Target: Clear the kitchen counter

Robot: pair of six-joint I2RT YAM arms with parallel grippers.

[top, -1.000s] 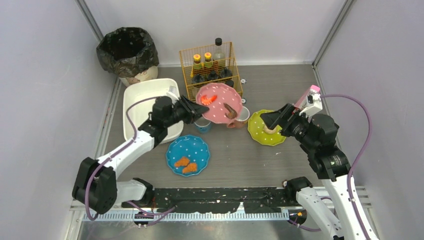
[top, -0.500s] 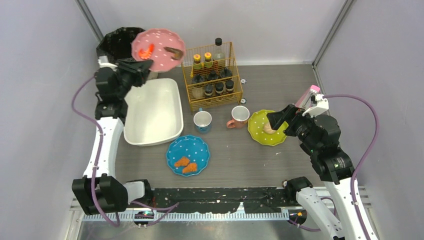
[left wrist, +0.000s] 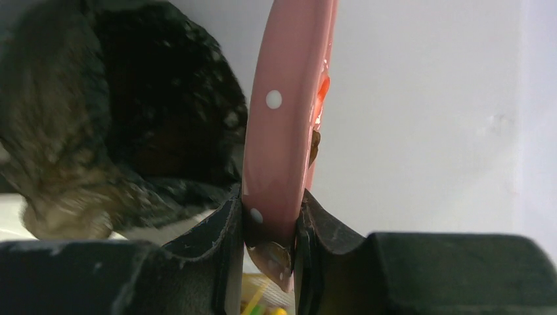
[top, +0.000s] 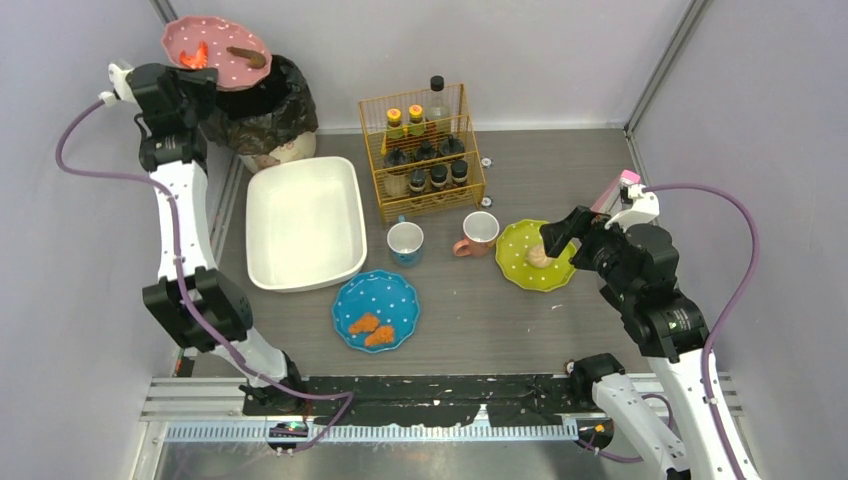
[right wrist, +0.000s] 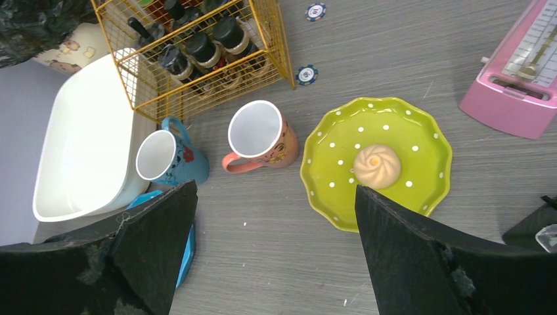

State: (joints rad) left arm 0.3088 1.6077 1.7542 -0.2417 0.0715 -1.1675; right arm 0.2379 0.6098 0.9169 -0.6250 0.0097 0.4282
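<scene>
My left gripper will tip the bits into the bin (top: pixel 262 102) next. It will then move back and down to release the plate in the white tub (top: pixel 308 212), because that tub is empty.
My left gripper (top: pixel 192 84) is shut on the rim of a pink dotted plate (top: pixel 215 52) and holds it high at the far left, beside the black-bagged bin (top: pixel 262 102). An orange bit and a brown bit lie on the plate. In the left wrist view the plate (left wrist: pixel 282 125) stands edge-on between my pads, with the bin (left wrist: pixel 131 125) to its left. My right gripper (top: pixel 562 235) is open and empty above the grey counter (top: pixel 480 310), over the green plate (top: pixel 522 268) with a bun (right wrist: pixel 377 165). A blue plate (top: pixel 376 311) with two fried pieces lies at the front.
A white tub (top: pixel 305 222) stands at the left. A yellow wire rack (top: pixel 421 150) of bottles is at the back. A blue mug (top: pixel 405 243) and an orange mug (top: pixel 479 232) stand in the middle. A pink device (right wrist: pixel 515 85) lies at the right wall.
My left arm has carried the pink plate from the middle of the counter up and left to the bin. My right gripper has stayed over the green plate.
</scene>
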